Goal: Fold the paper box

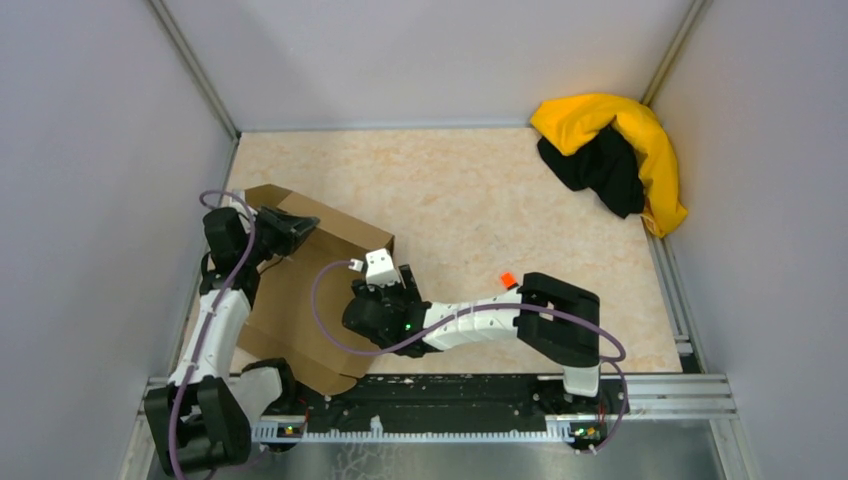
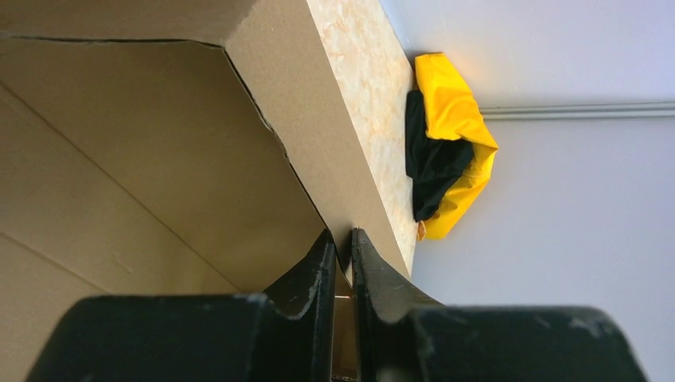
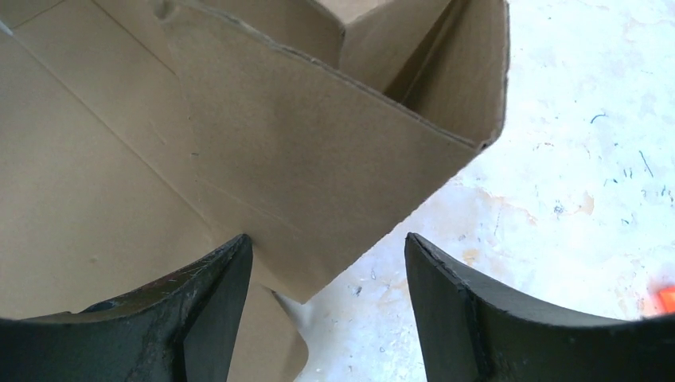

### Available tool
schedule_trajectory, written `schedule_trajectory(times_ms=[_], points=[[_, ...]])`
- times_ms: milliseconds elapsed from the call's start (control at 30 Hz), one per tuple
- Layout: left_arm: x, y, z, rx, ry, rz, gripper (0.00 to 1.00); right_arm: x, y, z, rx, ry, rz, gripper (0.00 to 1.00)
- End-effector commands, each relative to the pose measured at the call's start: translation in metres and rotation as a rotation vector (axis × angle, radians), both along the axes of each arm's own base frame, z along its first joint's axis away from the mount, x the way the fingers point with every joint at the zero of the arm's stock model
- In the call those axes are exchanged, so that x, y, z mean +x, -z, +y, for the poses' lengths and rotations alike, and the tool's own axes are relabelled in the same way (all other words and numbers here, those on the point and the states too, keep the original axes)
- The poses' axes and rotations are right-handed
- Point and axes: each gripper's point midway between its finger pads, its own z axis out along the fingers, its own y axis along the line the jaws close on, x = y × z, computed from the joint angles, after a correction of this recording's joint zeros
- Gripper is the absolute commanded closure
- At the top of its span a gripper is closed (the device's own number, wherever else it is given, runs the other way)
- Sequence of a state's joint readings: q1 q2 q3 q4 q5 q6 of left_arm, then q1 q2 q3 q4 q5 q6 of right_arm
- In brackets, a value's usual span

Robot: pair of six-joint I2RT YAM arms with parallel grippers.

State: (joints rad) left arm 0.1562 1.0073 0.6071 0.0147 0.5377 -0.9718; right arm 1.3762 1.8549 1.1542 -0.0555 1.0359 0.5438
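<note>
My right gripper moves outward and closes on the raised flap point(image 1: 392, 244) point(image 3: 318, 183) next, as that flap stands outward of it with its lower corner between the open fingers.
The paper box point(image 1: 300, 300) is a brown cardboard sheet lying at the table's left, with its far and right walls folded up. My left gripper point(image 1: 287, 232) is at the far-left wall; in the left wrist view it point(image 2: 344, 237) is shut on that upright wall's edge point(image 2: 318, 119). My right gripper point(image 1: 385, 272) is at the box's right corner. In the right wrist view it point(image 3: 326, 239) is open, and a raised flap point(image 3: 318, 183) has its lower corner between the fingers, with the left fingertip point(image 3: 231, 270) against the cardboard.
A yellow-and-black cloth heap point(image 1: 610, 155) lies in the far right corner, also seen from the left wrist point(image 2: 446, 151). A small orange bit point(image 1: 507, 279) sits on the marbled table beside the right arm. Grey walls enclose three sides; a metal rail point(image 1: 660, 385) runs along the near edge.
</note>
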Motion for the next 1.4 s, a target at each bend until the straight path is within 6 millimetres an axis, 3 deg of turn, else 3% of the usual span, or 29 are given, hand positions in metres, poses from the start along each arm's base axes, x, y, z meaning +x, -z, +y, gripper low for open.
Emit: schedule_trajectory(times_ms=[0,333,733,967,1200,1367], points=[[-0.009,0.013,0.010,0.022,-0.043,0.028,0.83,0.000,-0.020,0.009,0.097,0.020,-0.041,0.29],[-0.005,0.012,0.015,0.029,-0.035,0.040,0.82,0.024,-0.019,-0.009,0.254,-0.067,-0.074,0.29],[0.004,0.012,0.017,0.040,-0.012,0.049,0.81,0.031,-0.045,0.025,0.283,-0.245,-0.183,0.30],[0.008,0.009,0.018,0.040,0.017,0.048,0.78,0.047,-0.042,0.023,0.239,-0.202,-0.188,0.31],[0.011,0.010,0.017,0.029,0.048,0.056,0.77,0.060,-0.036,0.025,0.211,-0.145,-0.200,0.39],[0.012,0.014,0.019,0.030,0.050,0.066,0.77,0.076,-0.028,0.020,0.150,0.016,-0.191,0.62]])
